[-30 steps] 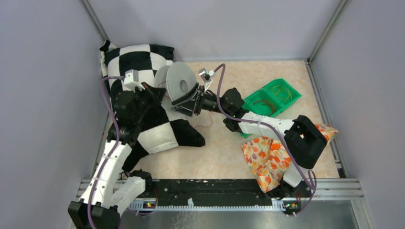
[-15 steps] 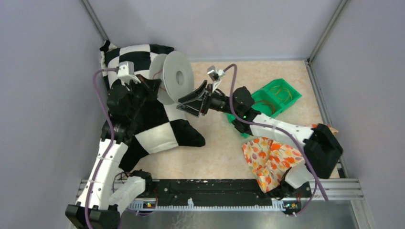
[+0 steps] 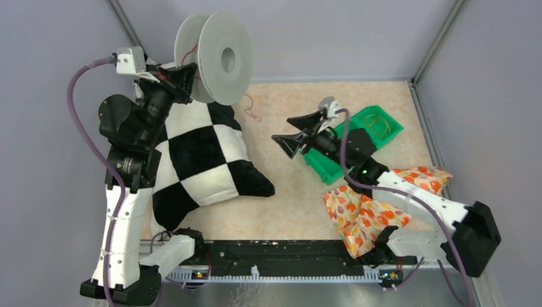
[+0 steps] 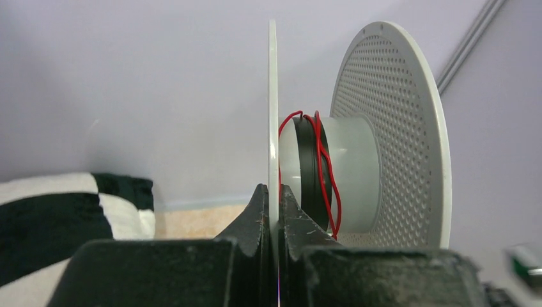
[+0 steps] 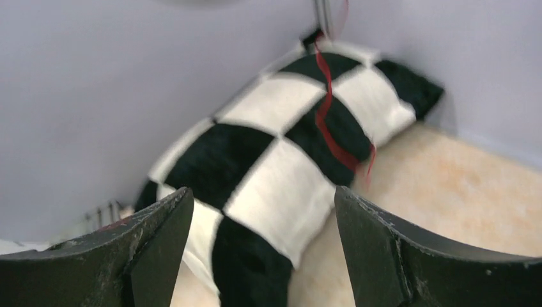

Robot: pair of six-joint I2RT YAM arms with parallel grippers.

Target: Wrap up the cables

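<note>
The red cable's loose end hangs below the spool. I will next lower my right gripper toward the pillow, onto that hanging piece of cable (image 3: 250,107) (image 5: 324,119).
My left gripper (image 3: 177,78) is raised high at the back left, shut on the thin flange (image 4: 273,96) of a white spool (image 3: 216,57). A red cable (image 4: 321,167) is wound in a few loose turns round the spool's hub. Its free end (image 3: 250,109) hangs in the air above the table. In the right wrist view the same cable (image 5: 329,121) dangles in front of the pillow. My right gripper (image 3: 295,132) hovers open and holds nothing, beside a green tray (image 3: 332,167). More thin cables (image 3: 374,125), yellowish and reddish, lie in that tray.
A black-and-white checkered pillow (image 3: 198,153) lies under the left arm at the table's left. A floral cloth (image 3: 359,214) sits at the front right under the right arm. Grey walls close in the back and both sides.
The left arm has lifted the spool up and toward the back left. The right gripper has opened wide and drawn away to the right, next to the green tray.
</note>
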